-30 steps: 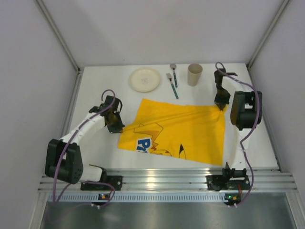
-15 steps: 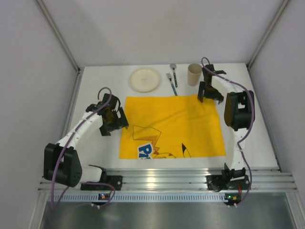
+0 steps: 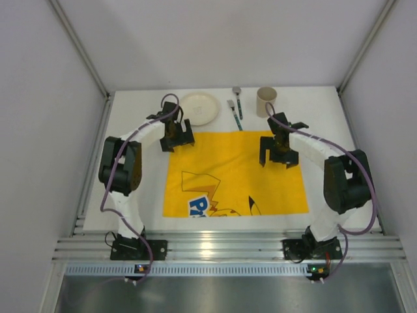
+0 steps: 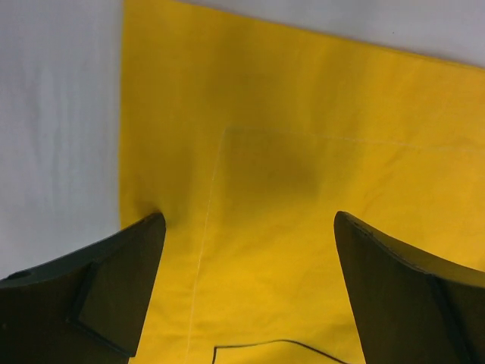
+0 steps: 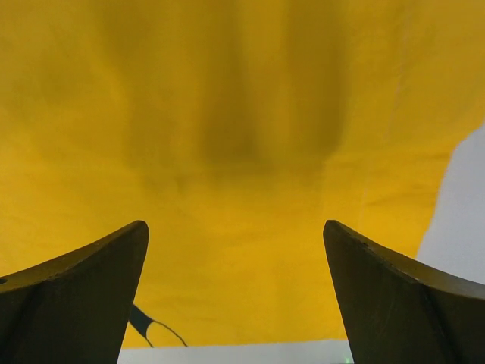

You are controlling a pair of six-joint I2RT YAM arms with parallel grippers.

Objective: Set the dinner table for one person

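The beige cup still stands off the cloth, so next I need to lift my right gripper, move it outward and lower it onto the cup's rim away from the spoon.
The dinner table (image 3: 339, 186) is a white tabletop with a yellow cartoon-printed cloth (image 3: 234, 173) spread flat on its near half. My left gripper (image 3: 177, 139) hovers open over the cloth's far left corner. In the left wrist view the cloth (image 4: 303, 174) fills the space between the left gripper's (image 4: 248, 218) spread fingers, and nothing is held. My right gripper (image 3: 279, 155) hovers open over the far right part of the cloth. In the right wrist view the right gripper (image 5: 235, 225) has only flat cloth (image 5: 227, 114) below it.
Along the far edge stand a cream plate (image 3: 199, 107), a fork (image 3: 235, 117), a spoon (image 3: 238, 101) and a beige cup (image 3: 266, 101). A ribbed aluminium rail (image 3: 221, 246) runs along the near edge. Grey walls close in the left, right and back.
Both grippers have opened and let go of the cloth, which went from skewed and bunched to flat and square. The left gripper moved far-right toward the plate; the right moved left over the cloth.
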